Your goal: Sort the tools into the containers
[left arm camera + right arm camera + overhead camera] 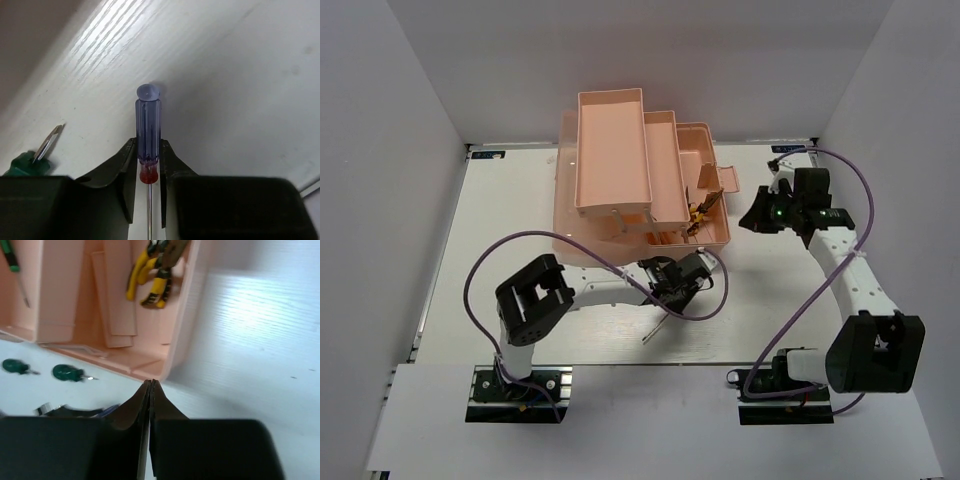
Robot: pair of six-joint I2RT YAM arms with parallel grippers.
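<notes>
The toolbox's middle tray [664, 165] lies higher and farther outward than the left gripper, so the robot should next lift its left gripper outward over that tray to release the blue-handled screwdriver.
My left gripper [148, 165] [672, 282] is low over the table in front of the toolbox, shut on the blue-handled screwdriver [148, 125]. Both jaws press the clear blue handle just above its red collar, and the shaft runs back between the fingers. A stubby green-handled screwdriver [24, 164] lies to its left. My right gripper [151, 384] [758, 214] hovers right of the salmon-pink toolbox [612, 150], shut with nothing between the jaws. Yellow-and-black pliers [152, 272] [698, 214] lie in the base compartment. Two green-handled screwdrivers [67, 372] [15, 366] rest on the table by the box's front wall [182, 315].
A thin screwdriver with a green handle [11, 261] lies in a tray at the top left of the right wrist view. The toolbox's tiered trays fan out to the left. Purple cables [490, 255] loop over both arms. White walls close in the table.
</notes>
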